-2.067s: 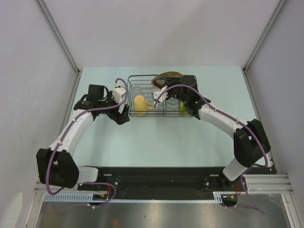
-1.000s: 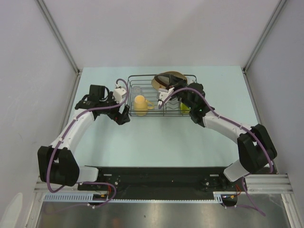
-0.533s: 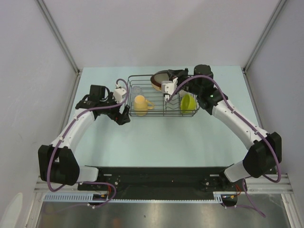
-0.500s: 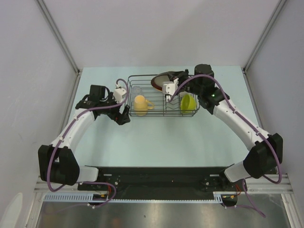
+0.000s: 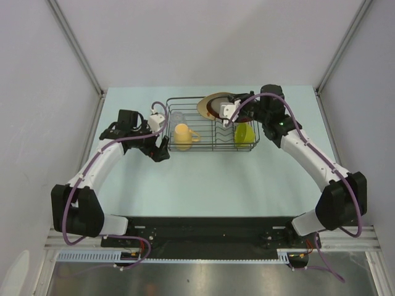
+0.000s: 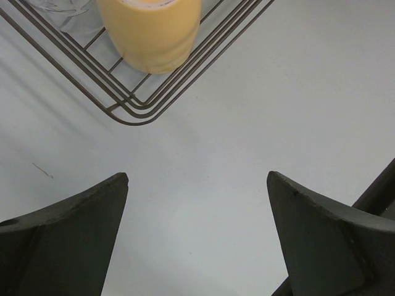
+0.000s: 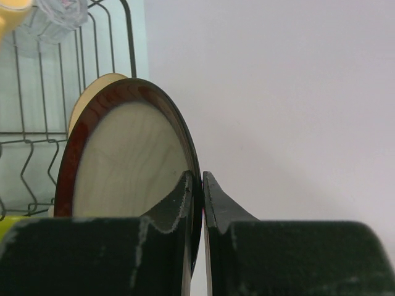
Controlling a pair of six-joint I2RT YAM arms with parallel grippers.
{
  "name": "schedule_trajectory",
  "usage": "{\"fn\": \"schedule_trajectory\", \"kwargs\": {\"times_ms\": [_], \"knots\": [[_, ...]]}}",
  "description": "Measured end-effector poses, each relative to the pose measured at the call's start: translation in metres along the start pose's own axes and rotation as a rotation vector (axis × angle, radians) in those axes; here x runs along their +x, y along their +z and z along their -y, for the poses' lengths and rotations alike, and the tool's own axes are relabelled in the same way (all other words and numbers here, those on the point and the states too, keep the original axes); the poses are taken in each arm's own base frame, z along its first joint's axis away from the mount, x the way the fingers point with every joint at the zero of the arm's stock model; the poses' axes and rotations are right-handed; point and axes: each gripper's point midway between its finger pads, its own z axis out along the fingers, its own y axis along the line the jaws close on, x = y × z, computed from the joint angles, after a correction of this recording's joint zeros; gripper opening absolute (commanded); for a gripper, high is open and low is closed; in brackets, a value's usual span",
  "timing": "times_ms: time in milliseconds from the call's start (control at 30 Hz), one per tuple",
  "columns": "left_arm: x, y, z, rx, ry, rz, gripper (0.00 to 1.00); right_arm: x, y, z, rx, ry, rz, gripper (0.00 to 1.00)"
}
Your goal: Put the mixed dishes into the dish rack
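Next, my right gripper goes left in the top view, lowers and releases the dark-rimmed tan plate onto the rack's middle wires, since they still stand empty.
The black wire dish rack [image 5: 213, 143] stands at the middle back of the table. In it are a yellow-orange mug [image 5: 182, 134], a clear glass [image 5: 177, 117] and a lime-green bowl [image 5: 244, 133]. My right gripper [image 5: 224, 113] is shut on the rim of a dark-rimmed tan plate [image 7: 129, 160], holding it on edge over the rack's back. A second tan plate [image 7: 92, 98] stands just behind it. Left of the rack's front corner [image 6: 133, 114], my left gripper [image 6: 197, 179] hangs open over bare table, with the mug [image 6: 151, 31] beyond it.
Grey walls close in the table on the left, back and right. The rack's upright wires [image 7: 37, 123] stand beside the held plate. The arms' bases sit on a black rail [image 5: 203, 228] at the near edge.
My right arm has swung right and back with the dark-rimmed plate, uncovering the lime-green bowl and turning the plate on edge at the rack's rear. The left arm has stayed put.
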Motion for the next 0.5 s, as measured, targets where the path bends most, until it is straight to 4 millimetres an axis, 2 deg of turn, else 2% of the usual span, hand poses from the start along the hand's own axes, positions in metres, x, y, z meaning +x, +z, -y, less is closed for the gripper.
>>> {"fn": "schedule_trajectory", "kwargs": {"times_ms": [167,333,500], "knots": [[0.000,0.000,0.000,0.000,0.000,0.001,1.00,0.014,0.015,0.000,0.054,-0.013,-0.007,0.00],[0.000,0.000,0.000,-0.001,0.001,0.001,1.00,0.026,0.028,-0.017,0.034,-0.032,-0.010,0.00],[0.000,0.000,-0.002,-0.008,0.001,-0.002,1.00,0.026,0.029,-0.018,0.035,-0.047,0.014,0.00]]}}
